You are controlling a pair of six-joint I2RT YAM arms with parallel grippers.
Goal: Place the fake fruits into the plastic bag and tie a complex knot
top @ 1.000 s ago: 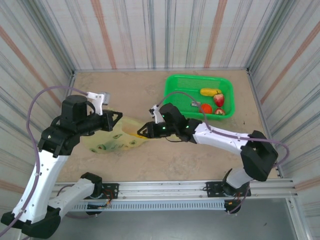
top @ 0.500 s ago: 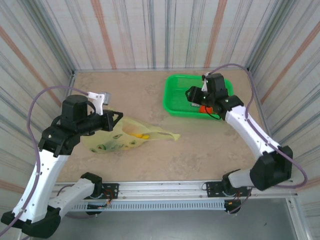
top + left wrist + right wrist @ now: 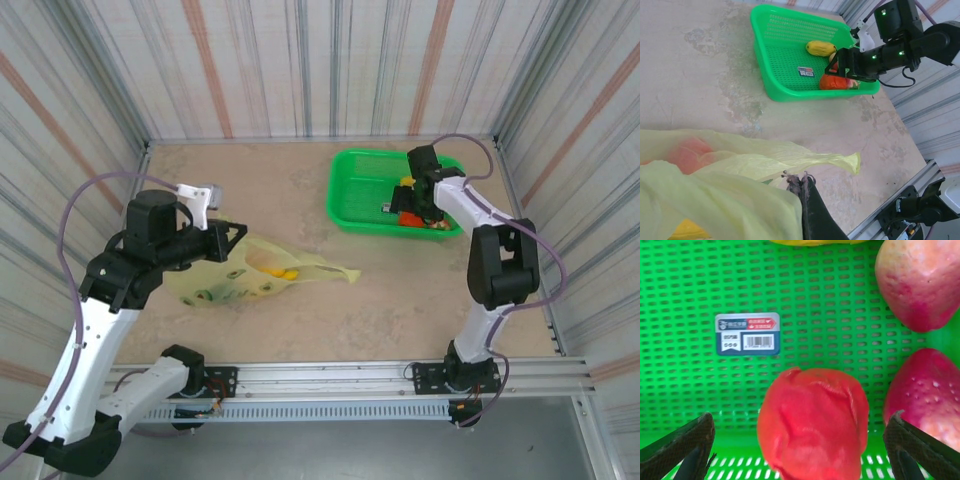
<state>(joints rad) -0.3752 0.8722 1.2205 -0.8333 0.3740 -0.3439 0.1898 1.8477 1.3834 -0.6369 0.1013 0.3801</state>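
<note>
Next, my right gripper lowers its open fingers around the sides of the orange fake fruit just below and closes, since they span wider than the fruit.
The plastic bag (image 3: 250, 272) lies on the table at the left, its near edge pinched in my shut left gripper (image 3: 232, 236). Close up, the bag (image 3: 715, 200) drapes over the left gripper (image 3: 803, 181), and a reddish fruit (image 3: 687, 152) shows through the film. A yellow-orange fruit (image 3: 281, 268) sits at the bag's mouth. My right gripper (image 3: 800, 452) hangs open in the green basket (image 3: 700, 285), its fingers (image 3: 682, 447) on either side of a red fruit (image 3: 812, 422) without touching it. From above, the right gripper (image 3: 410, 205) is over the basket's right half.
The green basket (image 3: 355, 190) stands at the back right. It also holds two pink-red strawberry-like fruits (image 3: 917, 280) and a yellow fruit (image 3: 821, 48), and has a barcode sticker (image 3: 747, 333) on its floor. A loose bag handle (image 3: 340, 272) trails right. Striped walls enclose the table.
My right arm swung from the bag's mouth back to the basket and its jaws opened wide around the red fruit. A yellow-orange fruit now rests in the bag. The left arm held still.
</note>
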